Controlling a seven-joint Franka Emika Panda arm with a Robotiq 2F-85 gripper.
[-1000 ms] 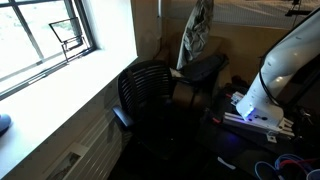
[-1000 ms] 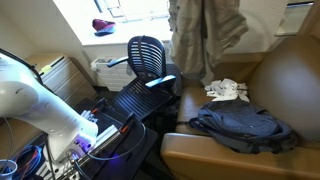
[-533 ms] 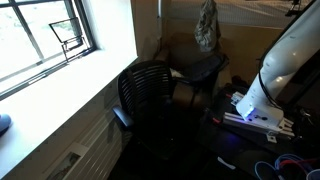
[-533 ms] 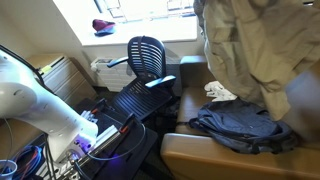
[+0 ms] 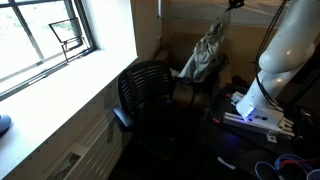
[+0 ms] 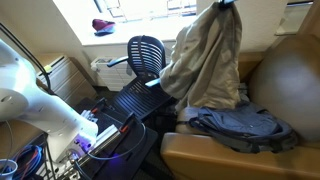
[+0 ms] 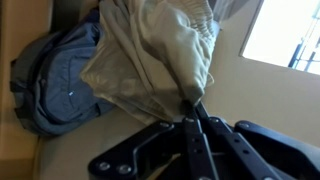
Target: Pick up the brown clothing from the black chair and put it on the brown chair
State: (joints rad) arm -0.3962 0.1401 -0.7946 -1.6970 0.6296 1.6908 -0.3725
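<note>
The robot needs to move its gripper across toward the blue-grey garment on the brown chair next and release above it, because the cloth's loose edge still hangs toward the black chair (image 6: 147,55).
The brown clothing (image 6: 205,60), a pale tan floppy garment, hangs by one bunched end from my gripper (image 6: 228,4) at the top of the frame. It dangles above the seat of the brown chair (image 6: 285,95). In the wrist view my gripper (image 7: 193,108) is shut on a pinch of the brown clothing (image 7: 160,50), with the rest spreading out beyond the fingertips. The black chair (image 6: 147,55), with its ribbed round back, stands by the window with nothing on it. In an exterior view the clothing (image 5: 207,55) hangs behind the black chair (image 5: 150,90).
A blue-grey garment (image 6: 245,125) lies crumpled on the brown chair's seat, under the hanging cloth. The robot's white arm (image 5: 290,50) and base with cables (image 6: 95,135) stand beside the chairs. A small red and blue object (image 6: 103,26) sits on the window sill.
The gripper has carried the brown clothing sideways and lower over the brown chair. The cloth swung and now hangs down towards the seat, covering the small white item there.
</note>
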